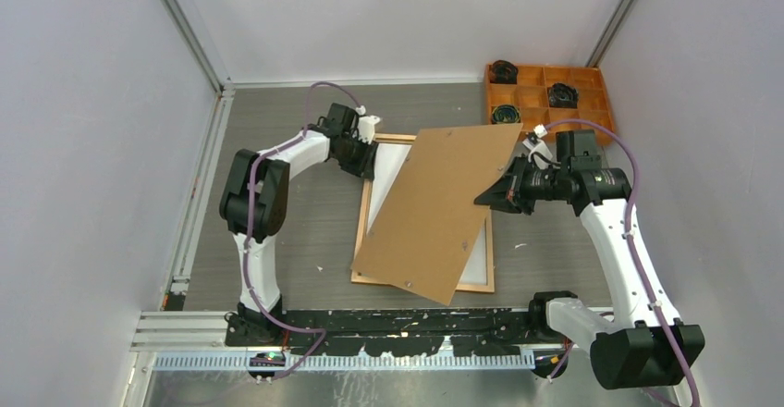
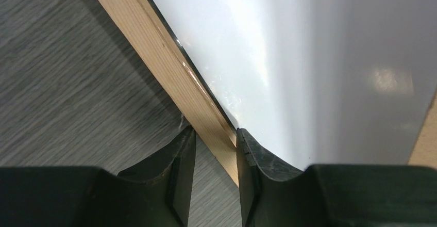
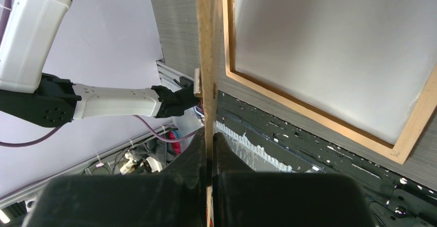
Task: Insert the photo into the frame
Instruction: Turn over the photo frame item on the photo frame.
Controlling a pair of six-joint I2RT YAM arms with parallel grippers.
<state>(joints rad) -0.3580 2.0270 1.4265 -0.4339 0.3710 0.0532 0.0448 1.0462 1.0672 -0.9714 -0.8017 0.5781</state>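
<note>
My right gripper holds the board, which hangs crooked across the frame (image 1: 362, 231). I need to move the gripper left in the top view next, turn the board square over the white sheet (image 1: 393, 162) and let go.
The frame (image 1: 362, 231) lies flat on the table, a white sheet (image 1: 393, 162) inside it. The photo's printed side shows nowhere; I cannot tell if the white sheet is its back. My left gripper (image 1: 369, 159) is closed on the frame near its far left corner, its jaws straddling the wooden rail (image 2: 160, 51) beside the white sheet (image 2: 309, 46). My right gripper (image 1: 487, 198) is shut on the right edge of the plain brown backing board (image 1: 434, 208) and holds it tilted above the frame. The right wrist view shows the board (image 3: 206, 41) edge-on between the jaws, with the frame (image 3: 309, 114) below.
An orange compartment tray (image 1: 545, 67) with dark items stands at the back right. A black base rail (image 1: 407, 319) runs along the near edge. Grey walls enclose the table on three sides. The left arm (image 3: 113, 103) shows in the right wrist view.
</note>
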